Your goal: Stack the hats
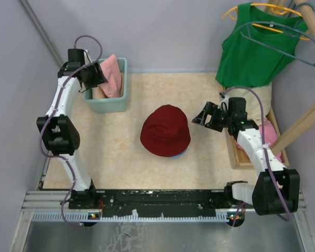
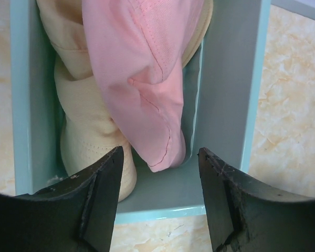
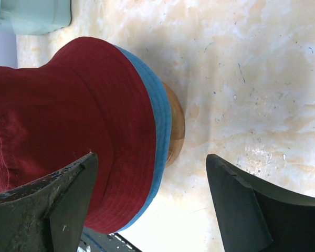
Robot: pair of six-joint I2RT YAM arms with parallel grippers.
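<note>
My left gripper moves down into the basket onto the pink hat's near brim point(image 2: 151, 125) below its open fingers next, since that brim droops uncovered over the beige hat point(image 2: 89, 121).
A dark red hat point(image 1: 165, 130) lies mid-table on top of a blue hat point(image 1: 179, 153), of which only the brim edge point(image 3: 160, 118) shows past the red one point(image 3: 68, 121). A pink hat point(image 1: 113, 75) and a beige hat point(image 2: 89, 121) sit crumpled in the teal basket point(image 1: 106, 105). The pink hat point(image 2: 142, 79) droops over the beige one. My left gripper point(image 1: 97, 77) hangs over the basket, open point(image 2: 160, 152), with nothing between its fingers. My right gripper point(image 1: 205, 118) stands open point(image 3: 151, 156) just right of the red hat, above its brim edge, and holds nothing.
A brown round thing point(image 3: 176, 126) peeks out under the blue brim. A wooden tray point(image 1: 233, 152) at the right edge holds pink and beige fabric. A green tank top point(image 1: 257, 50) hangs on a hanger at back right beside slanted wooden poles point(image 1: 299, 126).
</note>
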